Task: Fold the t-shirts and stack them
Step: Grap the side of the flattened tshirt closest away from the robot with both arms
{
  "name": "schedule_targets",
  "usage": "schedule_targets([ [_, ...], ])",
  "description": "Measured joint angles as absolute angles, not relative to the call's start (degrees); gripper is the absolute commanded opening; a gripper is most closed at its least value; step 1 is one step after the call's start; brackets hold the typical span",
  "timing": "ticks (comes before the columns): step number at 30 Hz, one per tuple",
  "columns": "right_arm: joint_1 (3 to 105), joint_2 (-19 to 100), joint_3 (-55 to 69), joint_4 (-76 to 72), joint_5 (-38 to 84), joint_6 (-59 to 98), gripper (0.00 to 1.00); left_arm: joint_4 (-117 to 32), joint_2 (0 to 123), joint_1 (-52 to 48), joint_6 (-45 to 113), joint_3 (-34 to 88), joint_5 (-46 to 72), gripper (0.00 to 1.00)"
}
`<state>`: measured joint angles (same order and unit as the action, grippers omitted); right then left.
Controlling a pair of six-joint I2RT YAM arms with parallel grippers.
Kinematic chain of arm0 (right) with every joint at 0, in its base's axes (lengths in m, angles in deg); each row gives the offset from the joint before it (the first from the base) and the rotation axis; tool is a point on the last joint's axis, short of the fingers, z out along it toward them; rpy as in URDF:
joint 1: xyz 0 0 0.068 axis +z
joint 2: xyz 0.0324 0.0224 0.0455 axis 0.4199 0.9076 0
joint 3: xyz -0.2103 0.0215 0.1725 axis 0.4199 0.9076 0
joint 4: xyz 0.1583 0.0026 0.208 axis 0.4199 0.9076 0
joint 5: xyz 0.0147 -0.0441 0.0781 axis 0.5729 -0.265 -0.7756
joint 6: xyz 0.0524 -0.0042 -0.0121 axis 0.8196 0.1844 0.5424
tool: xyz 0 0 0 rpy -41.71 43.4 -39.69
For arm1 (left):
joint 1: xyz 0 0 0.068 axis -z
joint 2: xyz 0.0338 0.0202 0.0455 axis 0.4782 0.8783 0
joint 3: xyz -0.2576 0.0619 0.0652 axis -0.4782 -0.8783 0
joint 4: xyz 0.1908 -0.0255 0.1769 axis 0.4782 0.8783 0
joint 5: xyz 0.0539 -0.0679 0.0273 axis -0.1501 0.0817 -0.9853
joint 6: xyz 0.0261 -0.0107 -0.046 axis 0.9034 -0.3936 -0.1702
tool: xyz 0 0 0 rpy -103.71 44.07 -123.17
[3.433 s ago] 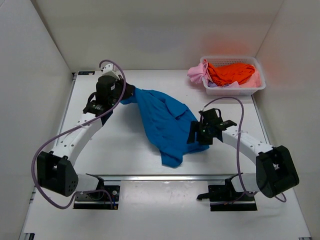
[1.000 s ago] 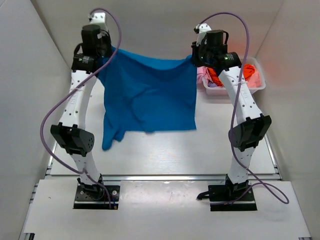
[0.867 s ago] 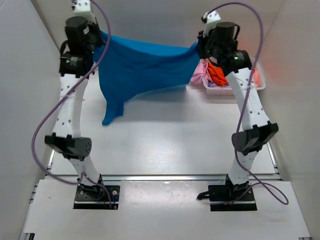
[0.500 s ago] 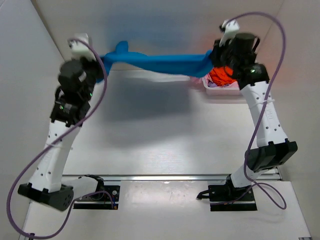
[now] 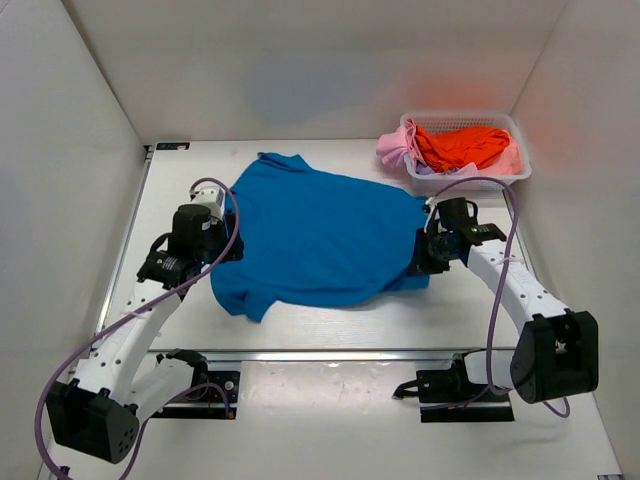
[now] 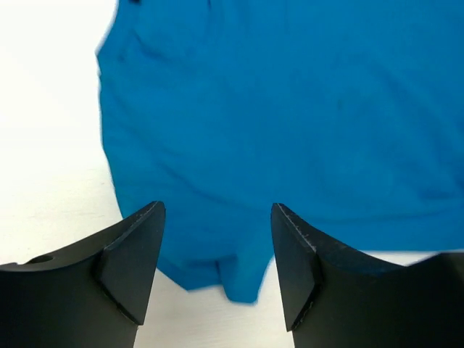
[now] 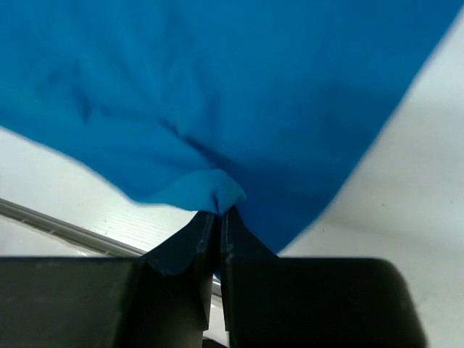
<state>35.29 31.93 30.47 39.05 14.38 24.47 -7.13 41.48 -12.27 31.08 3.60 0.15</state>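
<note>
The t-shirt's other end is already held by my right gripper, so my open left gripper should come back and down onto the t-shirt's near edge by the t-shirt's small folded corner (image 5: 238, 308) (image 6: 203, 274).
The bright blue t-shirt (image 5: 320, 235) lies spread out on the white table, a sleeve pointing to the far left. My left gripper (image 5: 218, 250) is at its left edge with jaws open and nothing between them; in the left wrist view the blue t-shirt (image 6: 290, 109) lies just ahead of the left gripper (image 6: 217, 210), a small folded corner showing. My right gripper (image 5: 424, 256) is at the shirt's right edge. In the right wrist view the right gripper (image 7: 219, 212) is shut on a pinched fold of the blue t-shirt (image 7: 239, 87).
A white mesh basket (image 5: 470, 183) stands at the back right, holding an orange t-shirt (image 5: 465, 145), a pink t-shirt (image 5: 395, 148) hanging over its left rim and a pale lilac one (image 5: 432, 172). White walls enclose the table on three sides.
Both arms came down from holding the blue t-shirt stretched high in the air. The shirt now lies flat on the table. The left gripper has opened and let go.
</note>
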Motion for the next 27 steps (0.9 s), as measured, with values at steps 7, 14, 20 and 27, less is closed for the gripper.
schedule_targets([
  [7,30.3,33.7,33.2,38.0,14.6,25.4,0.00,-5.7,41.4,-11.9,30.2,1.0,2.0,0.60],
  [14,28.8,38.3,33.2,36.1,16.1,25.4,0.00,-1.3,45.7,-7.8,29.1,-3.6,2.8,0.55],
  [20,24.6,40.9,30.7,35.2,17.0,25.9,0.00,0.0,47.5,-5.6,27.8,-4.4,4.4,0.52],
  [27,20.9,45.6,24.0,34.1,18.0,25.8,0.00,0.9,50.6,-3.5,26.4,-4.4,6.5,0.57],
])
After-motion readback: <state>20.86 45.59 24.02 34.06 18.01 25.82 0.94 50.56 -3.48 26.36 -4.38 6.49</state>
